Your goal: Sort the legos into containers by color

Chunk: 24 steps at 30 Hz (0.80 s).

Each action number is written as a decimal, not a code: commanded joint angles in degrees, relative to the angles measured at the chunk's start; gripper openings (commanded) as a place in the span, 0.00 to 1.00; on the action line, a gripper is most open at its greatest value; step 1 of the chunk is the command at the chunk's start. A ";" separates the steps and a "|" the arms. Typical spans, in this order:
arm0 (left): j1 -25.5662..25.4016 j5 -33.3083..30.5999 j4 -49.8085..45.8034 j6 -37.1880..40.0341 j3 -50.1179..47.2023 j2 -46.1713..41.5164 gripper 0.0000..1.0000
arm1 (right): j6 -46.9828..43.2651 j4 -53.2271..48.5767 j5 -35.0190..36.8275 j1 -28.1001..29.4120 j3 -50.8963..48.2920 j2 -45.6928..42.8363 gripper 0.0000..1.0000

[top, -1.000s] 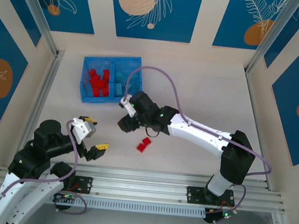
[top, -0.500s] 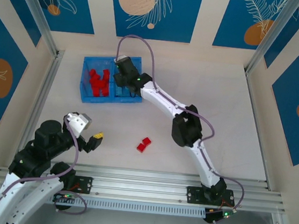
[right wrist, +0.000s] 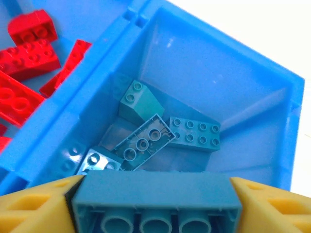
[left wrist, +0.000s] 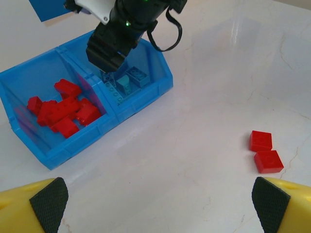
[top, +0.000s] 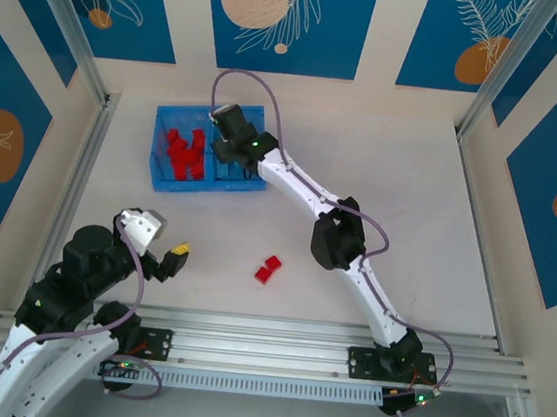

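My left gripper needs to swing across the bare table and down onto the nearer red lego (top: 263,275) (left wrist: 268,161), since that lego sits below the gripper, toward the other arm's base.
The blue tray (top: 173,186) stands at the back left of the table. Its left compartment holds several red legos (top: 182,152) (left wrist: 63,109), its right one several teal legos (right wrist: 146,141) (left wrist: 129,82). My right gripper (top: 228,158) hangs over the right compartment, shut on a long teal lego (right wrist: 155,194) that spans the gap between its yellow fingers (right wrist: 34,208). Two red legos (top: 269,269) (left wrist: 261,141) lie side by side on the table's middle. My left gripper (top: 170,257) (left wrist: 158,199) hovers open above bare table, left of them.
The tray's middle wall (right wrist: 82,92) runs just left of the held brick. The right arm (top: 336,237) stretches diagonally across the table from its base to the tray. A metal rail (top: 324,340) lines the near edge.
The right arm swung from near the table's middle up to the tray, carrying the teal lego over the right compartment. The left gripper shifted slightly.
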 commanded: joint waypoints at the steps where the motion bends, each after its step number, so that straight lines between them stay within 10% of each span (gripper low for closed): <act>1: -0.04 -1.47 -0.05 -0.28 -0.47 -0.64 1.00 | -0.05 -0.53 -2.33 0.27 0.78 -6.25 0.81; 11: -0.07 -2.64 0.47 -1.19 -0.22 1.85 1.00 | 3.90 0.06 -8.85 0.43 -12.67 -23.29 0.83; 19: -1.47 8.13 5.15 -25.58 6.18 21.76 0.91 | 8.71 5.55 -29.04 0.36 -53.96 -57.05 0.84; 24: -13.78 4.81 10.31 -33.87 8.28 37.10 0.86 | 18.46 10.22 -29.40 -0.46 -77.95 -76.60 0.89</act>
